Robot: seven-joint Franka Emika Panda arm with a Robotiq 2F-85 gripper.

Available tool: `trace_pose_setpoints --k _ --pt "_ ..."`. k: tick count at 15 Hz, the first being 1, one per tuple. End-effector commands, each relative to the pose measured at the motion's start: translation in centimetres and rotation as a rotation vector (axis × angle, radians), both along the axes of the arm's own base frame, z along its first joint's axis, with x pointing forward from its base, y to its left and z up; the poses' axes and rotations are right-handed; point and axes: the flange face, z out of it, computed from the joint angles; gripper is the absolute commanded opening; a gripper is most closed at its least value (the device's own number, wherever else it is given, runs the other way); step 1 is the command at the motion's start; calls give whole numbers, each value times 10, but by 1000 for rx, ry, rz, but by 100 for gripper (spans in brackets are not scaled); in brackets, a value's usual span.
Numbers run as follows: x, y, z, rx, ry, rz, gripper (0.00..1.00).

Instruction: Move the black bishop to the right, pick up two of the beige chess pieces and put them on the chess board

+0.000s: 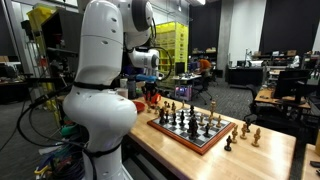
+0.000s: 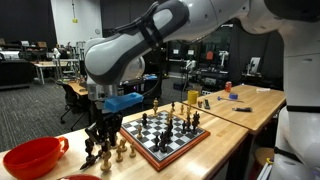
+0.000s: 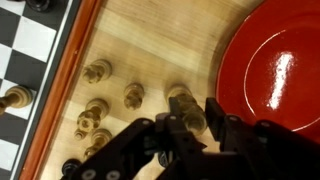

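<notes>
I should lift my gripper next, move it over the chess board's edge, to the gripper's left in the wrist view, and lower it to release the piece on an open square (image 2: 151, 132).
In the wrist view my gripper (image 3: 190, 118) is low over the wooden table, and its two black fingers sit tight against either side of one upright beige chess piece (image 3: 184, 102). Several more beige chess pieces (image 3: 97, 71) stand on the table strip between the chess board (image 3: 35, 45) and a red bowl. In an exterior view the gripper (image 2: 101, 137) is down beside the chess board (image 2: 165, 137), among the loose beige chess pieces (image 2: 122, 151). The board also shows in an exterior view (image 1: 190, 128). I cannot pick out the black bishop.
A red bowl (image 3: 272, 70) lies close to the gripper on the side away from the board, and it also shows in an exterior view (image 2: 35, 158). Many pieces stand on the board. A few more pieces (image 1: 246, 131) stand on the table past the board's far end.
</notes>
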Motion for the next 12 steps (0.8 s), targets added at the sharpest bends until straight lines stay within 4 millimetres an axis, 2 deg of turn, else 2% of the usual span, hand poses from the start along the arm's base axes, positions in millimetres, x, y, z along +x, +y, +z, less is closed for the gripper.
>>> trace_pose_setpoints --k 1,5,8,12 --pt "-1 -5 46 29 -66 7 8" --pt "10 -28 100 28 -183 -39 8" --pt "27 -66 138 15 -291 -135 8" --pt "50 -130 160 -61 -384 -334 8"
